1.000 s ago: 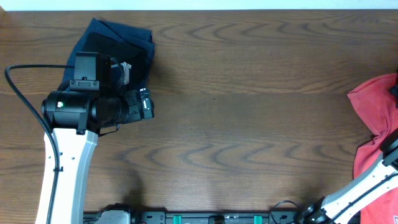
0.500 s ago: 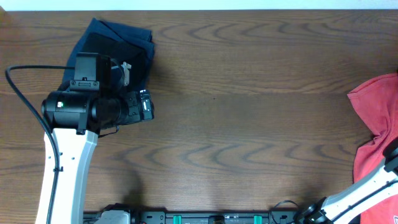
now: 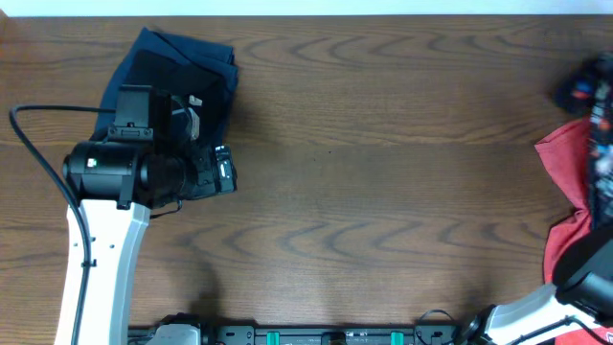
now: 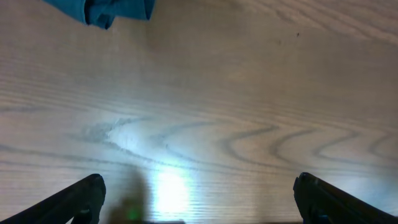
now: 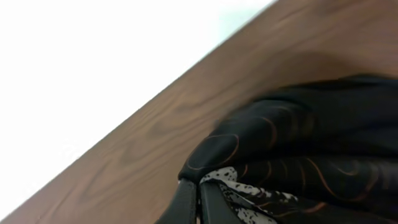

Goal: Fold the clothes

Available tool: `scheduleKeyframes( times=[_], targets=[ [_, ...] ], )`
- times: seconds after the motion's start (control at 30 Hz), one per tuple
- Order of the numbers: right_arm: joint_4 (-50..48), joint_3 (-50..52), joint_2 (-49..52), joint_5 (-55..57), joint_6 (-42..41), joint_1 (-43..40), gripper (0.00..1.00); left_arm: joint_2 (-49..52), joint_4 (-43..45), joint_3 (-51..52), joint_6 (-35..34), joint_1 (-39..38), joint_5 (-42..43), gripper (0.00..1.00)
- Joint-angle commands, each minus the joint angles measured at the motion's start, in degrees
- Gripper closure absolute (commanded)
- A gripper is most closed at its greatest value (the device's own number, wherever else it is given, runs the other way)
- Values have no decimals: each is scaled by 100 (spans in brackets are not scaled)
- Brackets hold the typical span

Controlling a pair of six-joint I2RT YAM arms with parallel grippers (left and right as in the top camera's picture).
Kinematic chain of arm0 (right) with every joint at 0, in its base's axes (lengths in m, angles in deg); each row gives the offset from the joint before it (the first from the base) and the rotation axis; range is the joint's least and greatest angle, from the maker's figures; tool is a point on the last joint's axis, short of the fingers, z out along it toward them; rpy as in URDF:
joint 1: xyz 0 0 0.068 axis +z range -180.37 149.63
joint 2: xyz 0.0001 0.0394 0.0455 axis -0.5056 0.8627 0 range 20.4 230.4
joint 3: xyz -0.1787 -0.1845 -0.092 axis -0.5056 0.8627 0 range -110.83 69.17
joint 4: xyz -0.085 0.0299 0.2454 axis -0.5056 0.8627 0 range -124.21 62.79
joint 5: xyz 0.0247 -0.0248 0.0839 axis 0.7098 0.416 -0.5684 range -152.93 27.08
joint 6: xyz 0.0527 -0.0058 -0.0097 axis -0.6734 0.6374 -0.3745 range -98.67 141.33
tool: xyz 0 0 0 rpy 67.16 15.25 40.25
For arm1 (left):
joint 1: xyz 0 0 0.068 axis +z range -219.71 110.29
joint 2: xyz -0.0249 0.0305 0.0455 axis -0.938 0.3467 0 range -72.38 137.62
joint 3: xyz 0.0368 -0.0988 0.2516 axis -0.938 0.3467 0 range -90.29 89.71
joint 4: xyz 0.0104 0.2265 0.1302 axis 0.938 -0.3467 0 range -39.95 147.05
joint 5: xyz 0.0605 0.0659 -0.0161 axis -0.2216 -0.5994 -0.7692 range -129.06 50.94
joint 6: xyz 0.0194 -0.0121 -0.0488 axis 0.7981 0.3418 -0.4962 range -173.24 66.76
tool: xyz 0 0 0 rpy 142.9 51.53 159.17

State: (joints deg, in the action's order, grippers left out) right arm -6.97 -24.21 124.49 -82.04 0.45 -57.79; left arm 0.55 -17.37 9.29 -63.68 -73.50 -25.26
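Next I need to sweep my right gripper over the bare middle tabletop and release the jersey's edge, since that clear wood lies to the gripper's left in the overhead view.
In the right wrist view, my right gripper [image 5: 198,188] is shut on a bunched edge of the black jersey [image 5: 311,137], which has thin orange contour lines and a white speckled patch. In the overhead view the jersey [image 3: 586,88] shows as a dark blur at the right edge, above the red T-shirt [image 3: 573,168]. A folded navy garment [image 3: 177,67] lies at the far left, and its corner [image 4: 106,9] shows in the left wrist view. My left gripper [image 3: 222,171] hovers just in front of it, open over bare wood, with nothing between its fingers [image 4: 78,199].
The brown wooden table [image 3: 383,192] runs between the two arms. Its far edge meets a white wall [image 5: 93,62]. A black cable [image 3: 38,144] loops from the left arm. The right arm [image 3: 584,292] rises from the bottom right corner.
My right gripper has shut on the black jersey, which now appears as a blur above the red T-shirt at the right edge. The left arm has barely moved.
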Motion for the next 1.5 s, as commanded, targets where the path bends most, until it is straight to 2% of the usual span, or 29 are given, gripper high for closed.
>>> scheduleKeyframes(
  times=[0.0, 0.27, 0.47, 0.6, 0.63, 0.67, 0.7, 0.73, 0.87, 0.97, 1.17, 1.47],
  targets=[
    [199, -118, -188, -365, -17, 822, 99, -273, -105, -136, 107, 20, 20, 2],
    [970, -96, -166, 286, 243, 2940, 99, -901, -162, -138, 275, 20, -210, 2],
    [1410, -96, -166, 555, 789, 4402, 99, -1099, -164, -136, 293, 20, -208, 2],
    [1552, -96, -166, 1414, 940, 5038, 99, -1058, -166, -136, 293, 20, -188, 2],
    [1593, -96, -166, 1735, 940, 5123, 94, -1045, -164, -136, 293, 20, -175, 2],
    [1613, -96, -166, 2006, 940, 5167, 75, -1025, -162, -136, 293, 20, -146, 2],
    [1626, -96, -166, 2273, 938, 5187, 48, -992, -151, -136, 293, 20, -96, 2],
    [1624, -96, -166, 2393, 931, 5182, 40, -955, -138, -133, 291, 17, -42, 2],
    [1526, -96, -166, 2490, 809, 4870, 23, -706, -116, -129, 293, 17, 232, 2],
    [1482, -94, -142, 2264, 553, 4507, 25, -439, -120, -129, 291, 0, 387, 2],
    [1340, -72, 302, 1805, 549, 4089, 30, 22, -2, -129, 291, -232, 446, 2],
    [-177, -57, 1880, 1840, 549, 4035, 36, 197, 155, -129, 295, -723, 651, 2]
  ],
)
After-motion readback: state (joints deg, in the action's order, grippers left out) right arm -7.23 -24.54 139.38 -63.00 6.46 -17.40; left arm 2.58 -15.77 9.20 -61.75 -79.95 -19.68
